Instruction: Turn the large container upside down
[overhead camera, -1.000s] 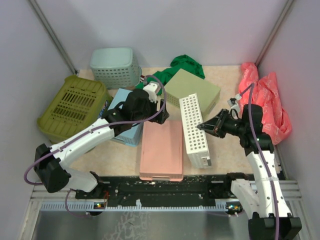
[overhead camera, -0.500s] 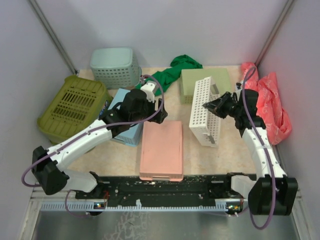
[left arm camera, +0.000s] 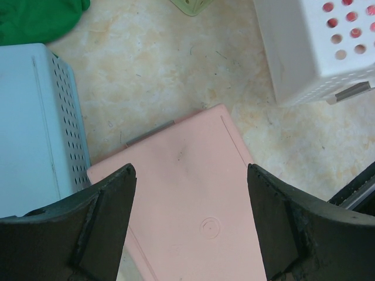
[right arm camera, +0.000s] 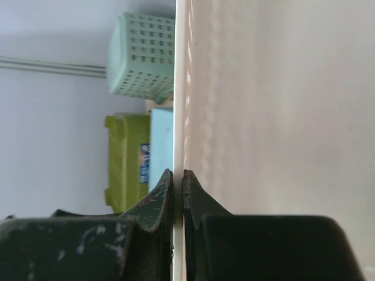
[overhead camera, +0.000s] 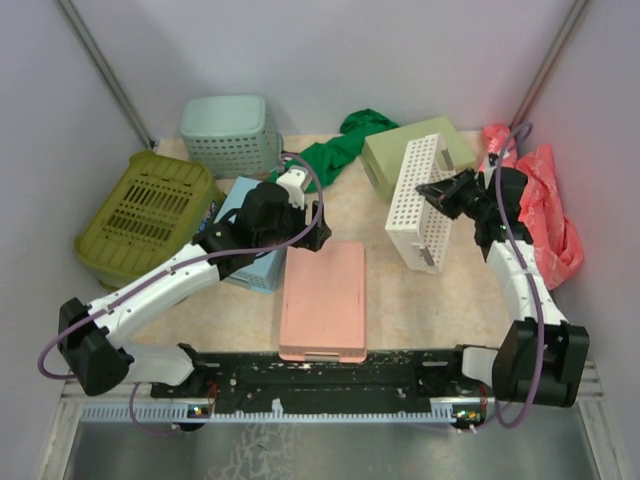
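My right gripper draws the tilted basket back and down to the bare tabletop (overhead camera: 400, 288) beside the pink tray next and releases it there.
The large olive-green slotted basket (overhead camera: 140, 210) sits at the left edge of the table, slotted face up; it also shows in the right wrist view (right arm camera: 126, 158). No gripper touches it. My left gripper (overhead camera: 318, 232) is open and empty, hovering over the far end of the pink tray (left arm camera: 187, 199), well right of the olive basket; its midpoint in the wrist view (left arm camera: 190, 175) lies over the tray. My right gripper (overhead camera: 432, 190) is shut on the wall of a white perforated basket (overhead camera: 420, 205), held tilted on edge at the right; the jaws (right arm camera: 177, 175) pinch its thin wall.
A teal grid-holed basket (overhead camera: 232, 133) stands at the back left. A light blue container (overhead camera: 250, 232) lies under my left arm. A pale green container (overhead camera: 415, 155), a green cloth (overhead camera: 345, 145) and a red plastic bag (overhead camera: 545, 205) lie at the back right.
My right arm has carried the white perforated basket back and to the right. The pale green container has shifted toward the back right. My left arm has hardly moved.
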